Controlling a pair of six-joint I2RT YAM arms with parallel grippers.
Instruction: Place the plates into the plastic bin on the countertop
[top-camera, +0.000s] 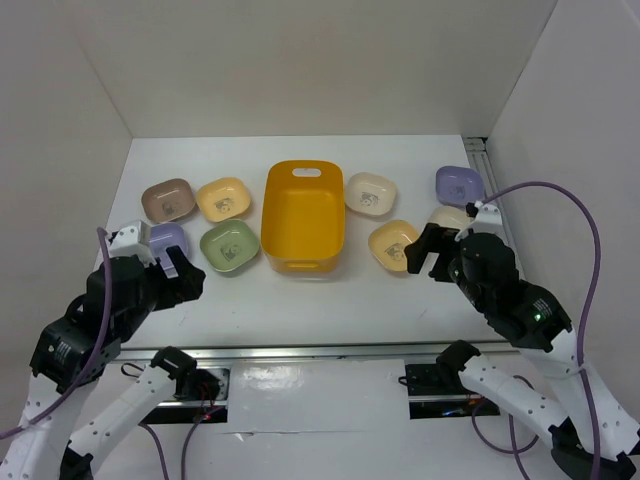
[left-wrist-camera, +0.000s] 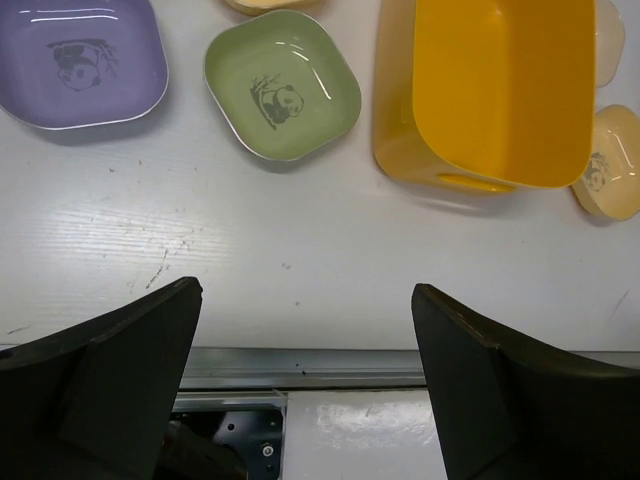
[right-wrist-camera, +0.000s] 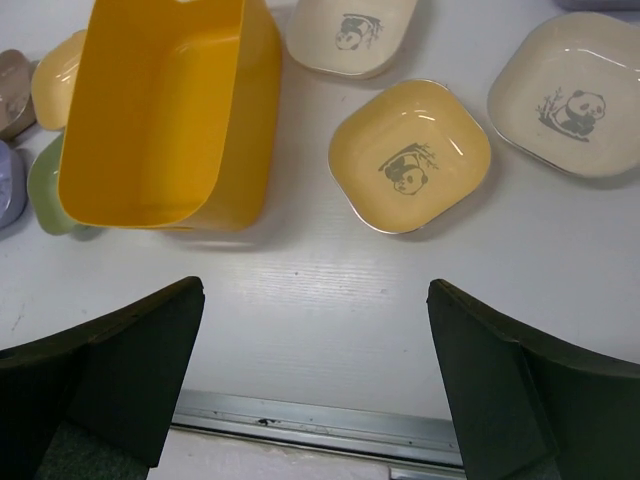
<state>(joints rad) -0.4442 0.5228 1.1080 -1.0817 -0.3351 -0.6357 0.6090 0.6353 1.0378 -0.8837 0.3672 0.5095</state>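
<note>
I will next move my right gripper outward past the yellow plate (right-wrist-camera: 410, 155), down onto the cream plate's rim facing away from the bin, as the bin crowds its other side.
The empty yellow-orange bin (top-camera: 303, 215) stands mid-countertop. Left of it lie taupe (top-camera: 167, 199), yellow (top-camera: 223, 198), green (top-camera: 229, 246) and lavender (top-camera: 170, 238) plates. Right of it lie cream (top-camera: 370, 193), yellow (top-camera: 390, 244), cream (top-camera: 450, 216) and lavender (top-camera: 459, 184) plates. My left gripper (top-camera: 178, 276) is open and empty above the near edge, short of the green plate (left-wrist-camera: 282, 85) and lavender plate (left-wrist-camera: 80, 65). My right gripper (top-camera: 424, 252) is open and empty, short of the yellow plate (right-wrist-camera: 410, 155) and beside the bin (right-wrist-camera: 160, 110).
A metal rail (top-camera: 320, 350) runs along the countertop's near edge, just under both grippers. White walls close in the left, back and right sides. A second rail (top-camera: 482, 165) runs along the right wall.
</note>
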